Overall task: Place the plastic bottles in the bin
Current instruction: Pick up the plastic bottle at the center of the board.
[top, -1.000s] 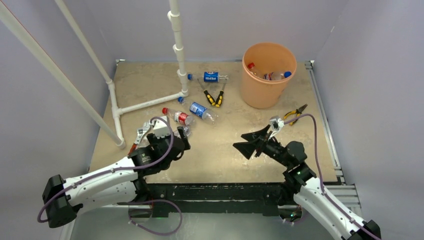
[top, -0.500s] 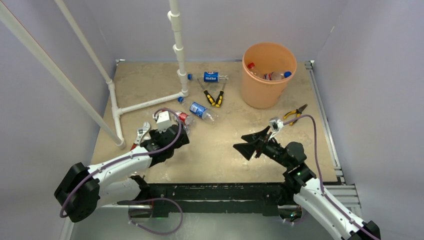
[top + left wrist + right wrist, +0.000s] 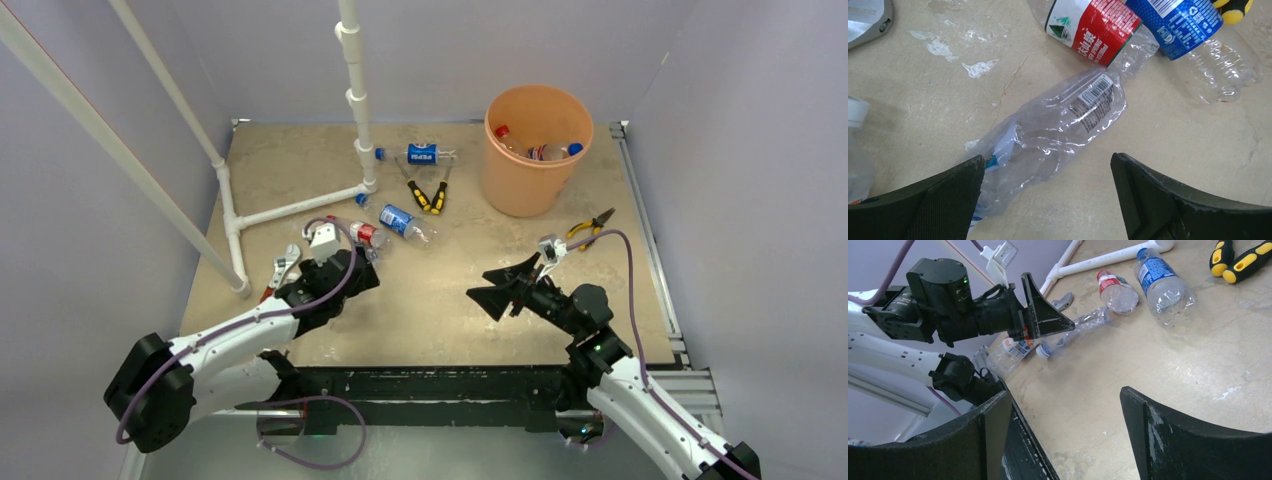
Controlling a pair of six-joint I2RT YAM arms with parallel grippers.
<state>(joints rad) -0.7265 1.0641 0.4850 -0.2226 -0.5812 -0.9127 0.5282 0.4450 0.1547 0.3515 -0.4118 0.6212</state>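
The crushed bottle's middle slants below the left gripper's open fingers, so the robot needs to lower that gripper, easing it to the right in the top view, and close it across the bottle's middle.
A crushed clear plastic bottle (image 3: 1058, 125) lies slanted on the table, its lower end between my left gripper's (image 3: 1048, 175) open jaws and against the left finger (image 3: 938, 200). Just beyond it lie a red-labelled bottle (image 3: 1095, 27) and a blue-labelled bottle (image 3: 1178, 20). From above, my left gripper (image 3: 358, 268) sits beside the red-labelled bottle (image 3: 366, 234). Another blue-labelled bottle (image 3: 420, 154) lies at the back. The orange bin (image 3: 536, 150) at the back right holds bottles. My right gripper (image 3: 497, 283) hangs open and empty over the table's middle (image 3: 1065, 420).
Two yellow-and-black screwdrivers (image 3: 428, 195) lie between the bottles. A pair of pliers (image 3: 590, 227) is at the right. A wrench (image 3: 283, 268) lies left of my left arm. White pipe frame (image 3: 300, 205) crosses the back left. One more bottle (image 3: 1013, 350) lies near the table's front edge.
My left arm has come down toward the bottles, bringing its open jaws over the crushed clear bottle. The right arm has not moved.
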